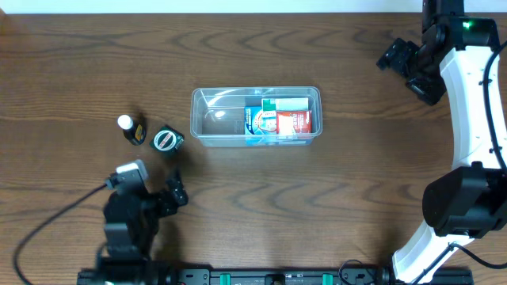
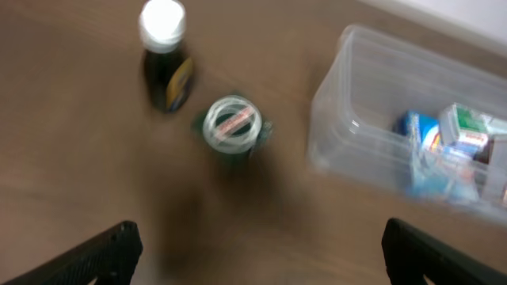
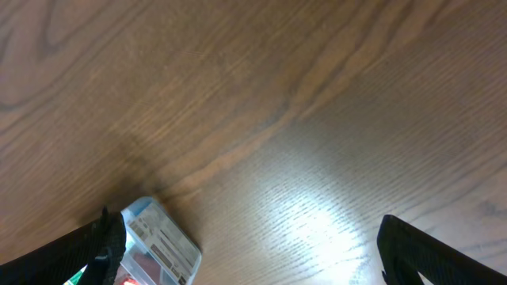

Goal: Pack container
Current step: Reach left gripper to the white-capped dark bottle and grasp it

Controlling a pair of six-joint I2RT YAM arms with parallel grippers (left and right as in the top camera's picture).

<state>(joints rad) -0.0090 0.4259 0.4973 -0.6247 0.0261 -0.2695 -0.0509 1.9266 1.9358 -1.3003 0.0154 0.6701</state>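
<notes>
The left gripper moves outward over the bottle's white cap (image 1: 125,122) (image 2: 162,24) next, then down around it to close, since the dark bottle is still outside the partly bare container.
The clear plastic container (image 1: 207,119) stands at the table's middle, with several small boxes (image 1: 277,119) in its right half and its left half bare. It also shows in the left wrist view (image 2: 348,111). A dark bottle with a white cap (image 1: 128,127) and a small green box with a white ring on top (image 1: 166,140) stand left of it; both show in the left wrist view, the bottle (image 2: 165,67) and the box (image 2: 232,127). My left gripper (image 1: 176,191) is open and empty, just short of the green box (image 2: 261,265). My right gripper (image 1: 405,67) is open at the far right (image 3: 265,261). The clear container's end (image 3: 162,247) shows by its left finger in the right wrist view.
The table is dark wood. A black cable (image 1: 55,222) runs from the left arm toward the front left edge. The white right arm (image 1: 475,119) reaches along the right side. A pale wall strip lies beyond the table's far edge (image 1: 238,5).
</notes>
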